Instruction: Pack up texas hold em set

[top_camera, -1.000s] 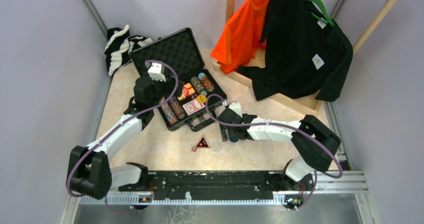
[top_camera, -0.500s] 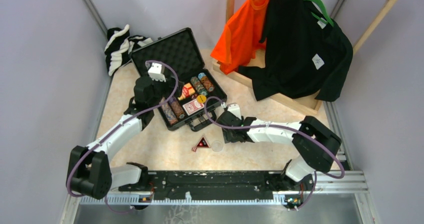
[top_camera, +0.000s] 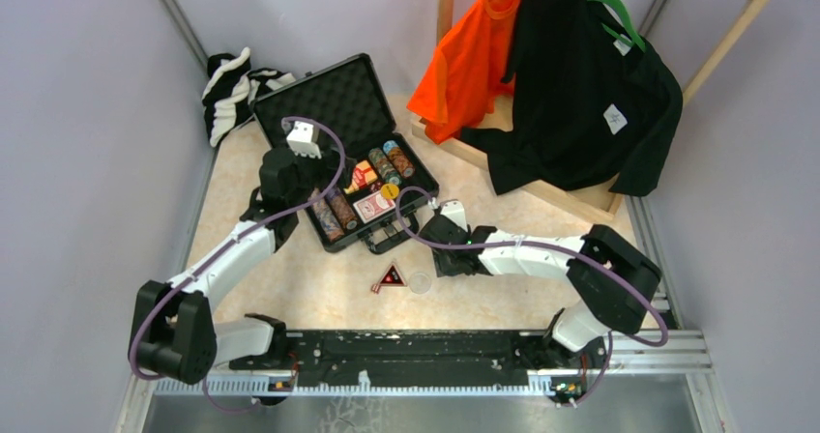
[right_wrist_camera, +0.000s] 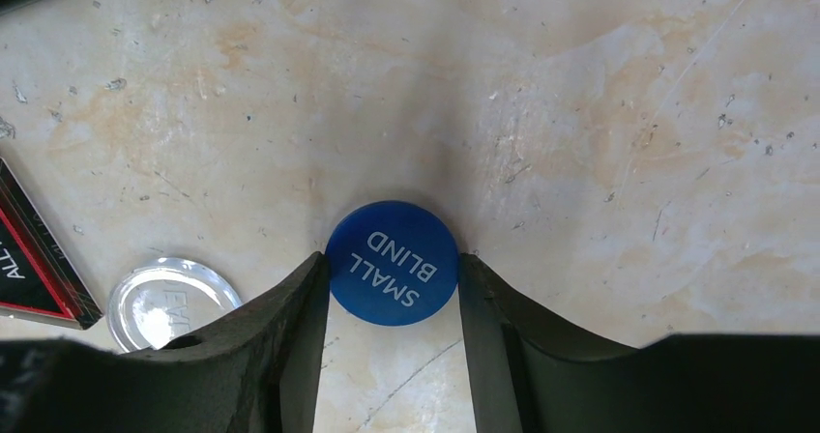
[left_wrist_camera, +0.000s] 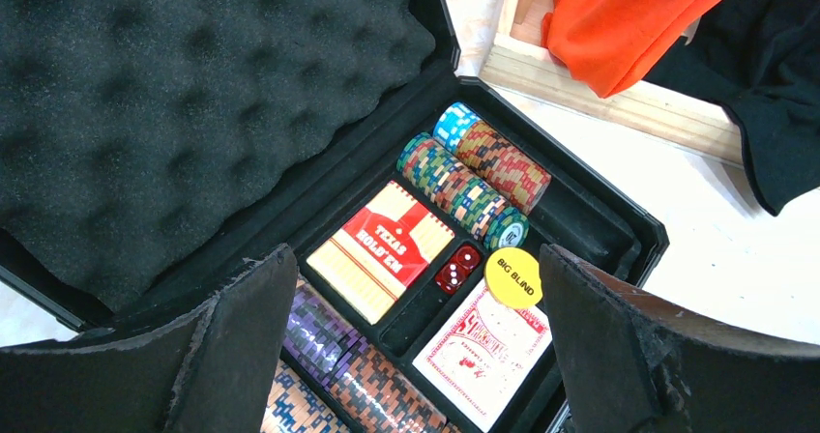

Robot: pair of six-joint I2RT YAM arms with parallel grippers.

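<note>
The dice slot [top_camera: 374,190] beside the yellow disc is outward, left of my right gripper in the top view, so it will rise, cross over the slot and release next.
The black briefcase [top_camera: 329,100] lies open with its foam lid up. Its tray holds rows of poker chips [left_wrist_camera: 464,177], a red card deck [left_wrist_camera: 483,346], two red dice [left_wrist_camera: 457,268] and a yellow disc [left_wrist_camera: 513,277] resting on the deck. My left gripper [left_wrist_camera: 416,259] hovers open over the tray with nothing in it. On the table, my right gripper [right_wrist_camera: 392,269] is shut on the blue disc [right_wrist_camera: 392,263], one finger touching each side of it. The clear disc [right_wrist_camera: 169,301] and the black-red triangle [top_camera: 391,277] lie just left of it.
An orange shirt [top_camera: 474,46] and a black shirt [top_camera: 580,85] hang on a wooden rack [top_camera: 541,187] at the back right. A black-and-white striped cloth [top_camera: 232,90] lies behind the case on the left.
My right gripper's jaws have closed in onto the blue disc, and the wrist has settled slightly lower and to the left. The left arm has not moved.
</note>
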